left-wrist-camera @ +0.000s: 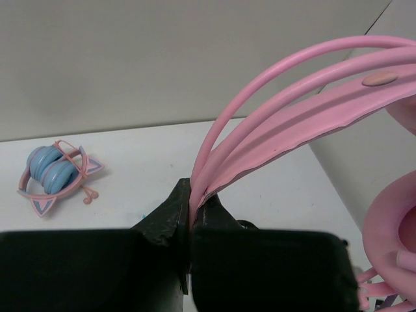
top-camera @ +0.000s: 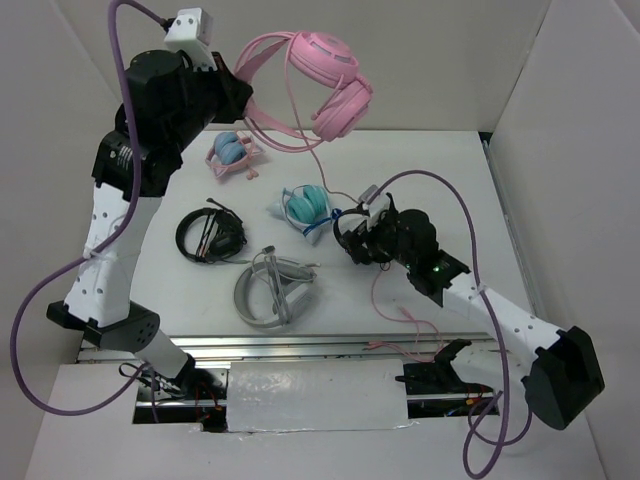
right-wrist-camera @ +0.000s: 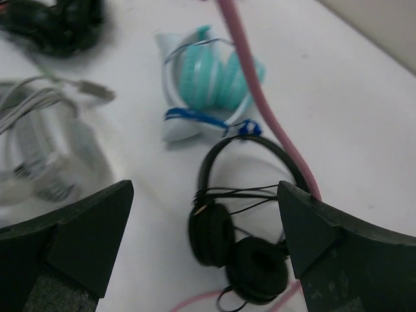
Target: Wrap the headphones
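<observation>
The pink cable passes outside my right gripper's open fingers on the right in the wrist view, so I will next lower that way to close on it.
The large all-pink headphones [top-camera: 330, 80] hang high above the back of the table. My left gripper [top-camera: 248, 108] is shut on their pink headband [left-wrist-camera: 292, 117], with the jaws [left-wrist-camera: 193, 192] pinching it near the middle of its arch. The thin pink cable [top-camera: 318, 165] drops from a cup to the table, passes my right gripper and lies loose near the front edge [top-camera: 385, 300]. My right gripper [top-camera: 352, 238] is open and empty, low over the table. In the right wrist view [right-wrist-camera: 205, 188] the cable [right-wrist-camera: 260, 110] runs just beside its right finger.
A black on-ear pair [right-wrist-camera: 240, 247] lies right under my right gripper. A teal pair [top-camera: 305, 205] is just behind it. A small pink pair with blue cups [top-camera: 233, 153] sits at the back left. Another black pair [top-camera: 210, 235] and a grey pair [top-camera: 272, 290] lie left of centre.
</observation>
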### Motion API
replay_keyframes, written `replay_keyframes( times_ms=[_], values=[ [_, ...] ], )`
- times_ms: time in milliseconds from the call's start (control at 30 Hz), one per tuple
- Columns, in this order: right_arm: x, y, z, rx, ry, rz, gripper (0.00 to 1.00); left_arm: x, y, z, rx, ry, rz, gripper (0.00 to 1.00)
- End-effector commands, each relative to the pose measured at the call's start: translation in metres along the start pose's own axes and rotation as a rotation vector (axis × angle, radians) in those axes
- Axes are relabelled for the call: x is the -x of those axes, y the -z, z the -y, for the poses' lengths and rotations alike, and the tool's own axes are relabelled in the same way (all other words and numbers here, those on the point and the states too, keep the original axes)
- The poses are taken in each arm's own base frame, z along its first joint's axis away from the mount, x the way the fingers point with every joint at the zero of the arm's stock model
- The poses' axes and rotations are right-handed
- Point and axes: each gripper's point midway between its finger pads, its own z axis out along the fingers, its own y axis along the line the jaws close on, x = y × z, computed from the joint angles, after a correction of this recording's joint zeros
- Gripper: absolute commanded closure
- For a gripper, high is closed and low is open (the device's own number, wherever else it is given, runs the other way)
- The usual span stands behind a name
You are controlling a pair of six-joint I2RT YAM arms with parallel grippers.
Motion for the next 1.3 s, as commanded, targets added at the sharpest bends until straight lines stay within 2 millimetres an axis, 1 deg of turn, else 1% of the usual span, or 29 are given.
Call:
replay_keyframes(
  times_ms=[0,67,133,200,233,267,333,367,400,467,533,600,633,667,700,733,833,867,933,967,1000,1033,1067,1100,1133,1167,1200,1233,1267],
  values=[
    [0.002,0.022,-0.049,0.221,-0.028,0.045,0.00,0.061,0.029,0.009,-0.025,0.061,0.196,1.00],
    [0.013,0.039,-0.069,0.285,-0.073,0.085,0.00,0.056,0.023,0.001,0.003,0.075,0.191,1.00],
    [0.025,0.055,-0.076,0.312,-0.095,0.136,0.00,0.051,0.017,-0.007,0.026,0.095,0.182,1.00],
    [0.033,0.072,-0.084,0.332,-0.107,0.164,0.00,0.039,0.006,-0.018,0.070,0.104,0.147,1.00],
    [0.034,0.078,-0.088,0.347,-0.100,0.163,0.00,0.039,0.004,-0.025,0.090,0.108,0.145,1.00],
    [0.025,0.084,-0.091,0.361,-0.099,0.126,0.00,0.036,0.002,-0.029,0.107,0.114,0.137,1.00],
    [0.028,0.098,-0.096,0.389,-0.092,0.143,0.00,0.032,-0.006,-0.040,0.134,0.119,0.125,1.00],
    [0.020,0.101,-0.098,0.400,-0.091,0.125,0.00,0.032,-0.007,-0.042,0.137,0.124,0.127,1.00],
    [0.026,0.108,-0.100,0.421,-0.072,0.164,0.00,0.032,-0.010,-0.045,0.129,0.133,0.121,1.00],
    [0.025,0.110,-0.095,0.386,-0.071,0.199,0.00,0.028,-0.017,-0.048,0.122,0.145,0.097,1.00],
    [0.026,0.103,-0.072,0.246,-0.106,0.214,0.00,0.031,-0.018,-0.050,0.108,0.153,0.096,1.00],
    [0.014,0.093,-0.055,0.151,-0.129,0.181,0.00,0.031,-0.019,-0.054,0.102,0.158,0.094,1.00],
    [0.011,0.088,-0.050,0.126,-0.137,0.171,0.00,0.030,-0.020,-0.056,0.107,0.163,0.088,1.00],
    [-0.001,0.079,-0.046,0.105,-0.147,0.119,0.00,0.031,-0.019,-0.057,0.106,0.163,0.091,1.00],
    [0.002,0.072,-0.039,0.076,-0.153,0.128,0.00,0.032,-0.019,-0.058,0.100,0.162,0.090,1.00],
    [-0.006,0.062,-0.035,0.060,-0.160,0.083,0.00,0.034,-0.017,-0.058,0.098,0.157,0.094,1.00],
    [-0.019,0.043,-0.021,0.015,-0.140,0.021,0.00,0.038,-0.015,-0.060,0.096,0.152,0.104,1.00],
    [-0.037,0.032,-0.018,0.013,-0.120,-0.040,0.00,0.039,-0.013,-0.062,0.098,0.154,0.105,1.00],
    [-0.039,0.018,0.001,-0.046,-0.113,-0.037,0.00,0.041,-0.011,-0.059,0.081,0.148,0.107,1.00],
    [-0.053,0.006,0.005,-0.047,-0.128,-0.074,0.00,0.044,-0.009,-0.060,0.083,0.149,0.117,1.00],
    [-0.052,-0.001,0.014,-0.057,-0.145,-0.066,0.00,0.044,-0.008,-0.061,0.086,0.151,0.119,1.00],
    [-0.055,-0.014,0.016,-0.047,-0.159,-0.088,0.00,0.046,-0.005,-0.055,0.051,0.149,0.117,1.00],
    [-0.056,-0.020,0.020,-0.052,-0.170,-0.094,0.00,0.048,-0.003,-0.055,0.044,0.148,0.119,1.00],
    [-0.046,-0.025,0.031,-0.067,-0.174,-0.073,0.07,0.048,-0.002,-0.053,0.030,0.144,0.117,1.00],
    [-0.054,-0.034,0.031,-0.055,-0.186,-0.099,0.23,0.050,0.002,-0.051,0.015,0.137,0.119,1.00],
    [-0.052,-0.039,0.027,-0.014,-0.190,-0.098,0.48,0.049,0.004,-0.044,-0.028,0.130,0.108,1.00],
    [-0.038,-0.045,0.032,-0.001,-0.180,-0.079,0.57,0.046,0.005,-0.041,-0.051,0.126,0.094,1.00],
    [-0.043,-0.052,0.034,0.008,-0.184,-0.107,0.65,0.047,0.012,-0.034,-0.084,0.109,0.093,1.00],
    [-0.030,-0.057,0.043,-0.003,-0.190,-0.108,0.74,0.037,0.011,-0.026,-0.145,0.096,0.064,1.00]
  ],
)
